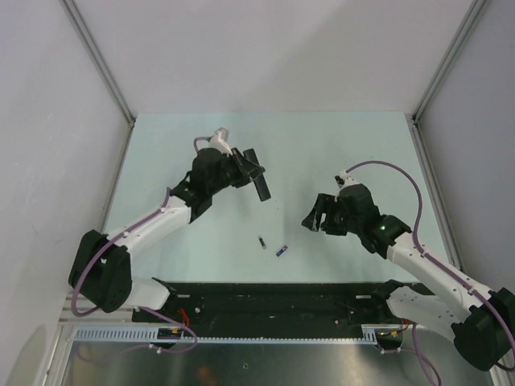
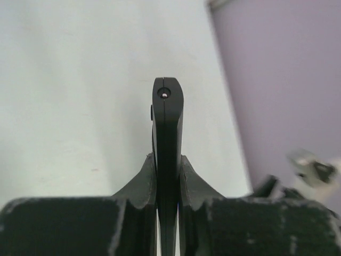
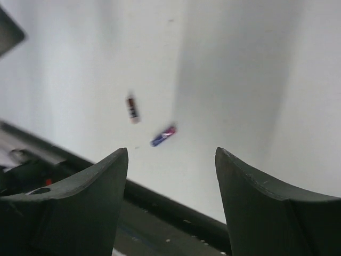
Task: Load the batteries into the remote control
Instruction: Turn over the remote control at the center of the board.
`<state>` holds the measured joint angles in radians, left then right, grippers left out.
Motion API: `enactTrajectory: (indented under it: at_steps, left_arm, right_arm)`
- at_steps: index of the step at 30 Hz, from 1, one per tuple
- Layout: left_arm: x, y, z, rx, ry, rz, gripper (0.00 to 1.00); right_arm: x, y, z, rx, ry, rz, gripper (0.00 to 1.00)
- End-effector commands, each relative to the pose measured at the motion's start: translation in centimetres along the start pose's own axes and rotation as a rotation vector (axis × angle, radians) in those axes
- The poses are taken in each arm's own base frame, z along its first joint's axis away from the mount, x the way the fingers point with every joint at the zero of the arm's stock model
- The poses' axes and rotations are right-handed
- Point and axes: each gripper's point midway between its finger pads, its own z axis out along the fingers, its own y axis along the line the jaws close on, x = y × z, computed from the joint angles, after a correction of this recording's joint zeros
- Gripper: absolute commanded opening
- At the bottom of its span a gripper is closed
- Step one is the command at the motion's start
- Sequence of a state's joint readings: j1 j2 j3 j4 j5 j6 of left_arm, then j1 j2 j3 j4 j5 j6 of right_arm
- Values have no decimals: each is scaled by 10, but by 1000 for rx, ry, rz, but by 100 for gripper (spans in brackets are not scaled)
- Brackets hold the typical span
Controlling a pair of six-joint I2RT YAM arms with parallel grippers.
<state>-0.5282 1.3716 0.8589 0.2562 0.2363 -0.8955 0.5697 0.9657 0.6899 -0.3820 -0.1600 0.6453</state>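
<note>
The remote control is still held off the table, and my left gripper needs to turn it and lower it toward the empty table beyond the batteries next.
The remote control is a slim black bar held off the table, with my left gripper shut around its middle. In the left wrist view the remote control stands edge-on, clamped between the two fingers. Two batteries lie on the pale table in front of the arms: a dark one with a reddish band and a blue one. My right gripper hovers open and empty to their right. Its wrist view shows the reddish battery and the blue battery beyond the gripper.
A black base rail runs along the near edge of the table, also seen as the black base rail below the right fingers. Grey walls with metal posts enclose the table on the left, back and right.
</note>
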Motion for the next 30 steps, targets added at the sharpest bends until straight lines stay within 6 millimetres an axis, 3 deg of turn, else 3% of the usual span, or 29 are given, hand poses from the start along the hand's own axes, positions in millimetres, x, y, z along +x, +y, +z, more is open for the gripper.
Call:
enactTrajectory:
  at_steps: [1,2,5,6,8,13,14,16,20,26,30]
  left_arm:
    - [-6,93,-34,-565,41,309,0]
    - [-15,104,-38,-673,28,356,0]
    - [-24,114,-45,-820,59,529,0]
    - [-18,124,-41,-867,101,559,0]
    - [-22,122,-40,-907,138,628,0]
    - [-10,133,-19,-1028,222,823,0]
    - [-11,129,-13,-1030,233,841,0]
    - [0,146,-2,-1074,283,861,0]
    - [10,155,15,-1081,306,848,0]
    - [33,172,34,-1066,384,842,12]
    - [43,172,42,-1043,405,836,28]
  right_arm:
    - [-32,-32,-17,250,-176,-81,71]
    - [-35,-34,-19,266,-193,-86,71]
    - [-34,-36,-20,285,-197,-103,71]
    - [-33,-38,-21,293,-193,-112,71]
    - [-30,-40,-21,306,-181,-117,70]
    - [-26,-39,-22,305,-165,-142,71]
    - [-25,-38,-22,302,-159,-146,71]
    - [-24,-36,-21,295,-150,-151,71]
    - [-21,-36,-25,300,-138,-156,71]
    - [-20,-35,-29,291,-135,-154,73]
    - [-18,-34,-30,285,-130,-152,73]
